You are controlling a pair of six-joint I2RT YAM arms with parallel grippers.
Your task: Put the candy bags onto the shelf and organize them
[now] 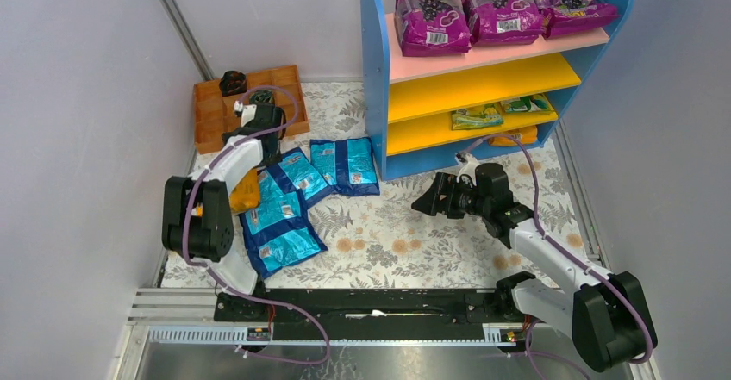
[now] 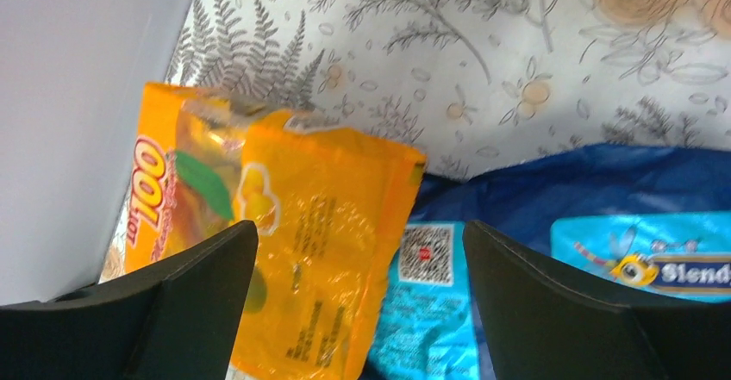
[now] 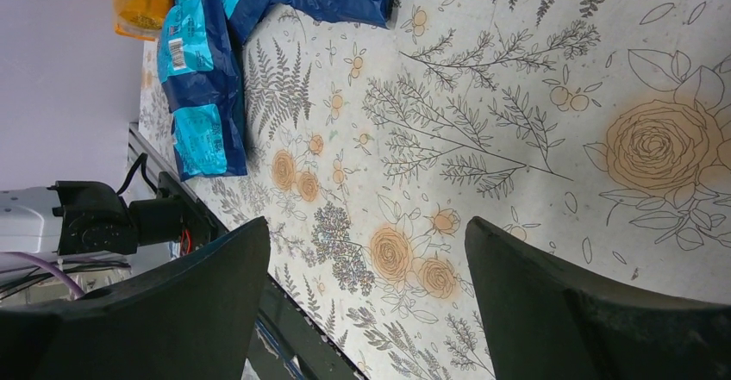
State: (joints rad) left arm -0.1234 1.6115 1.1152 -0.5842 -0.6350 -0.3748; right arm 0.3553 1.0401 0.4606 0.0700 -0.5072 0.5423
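The orange bag's edge (image 1: pixel 253 191) (image 2: pixel 381 255) by the blue bags is between my open fingers, so I will lower my left gripper over it and close there.
An orange fruit-print candy bag (image 2: pixel 302 251) lies by the left wall, partly under my left arm in the top view (image 1: pixel 246 195). Several shiny blue candy bags (image 1: pixel 284 212) lie on the floral cloth beside it, and one shows in the left wrist view (image 2: pixel 603 190). My left gripper (image 2: pixel 360 251) is open above the orange bag's right edge and holds nothing; in the top view (image 1: pixel 265 146) it is mostly hidden by the arm. My right gripper (image 1: pixel 433 197) is open and empty in front of the shelf (image 1: pixel 376 78), pointing left over bare cloth (image 3: pixel 366 251). Green-yellow bags (image 1: pixel 478 118) lie on the lower yellow board.
Three purple grape-print bags (image 1: pixel 500 9) lie on the pink top board. An orange compartmented tray (image 1: pixel 211 117) stands at the back left with a black item in it. Grey walls close in left and right. A black rail (image 1: pixel 362 302) runs along the near edge.
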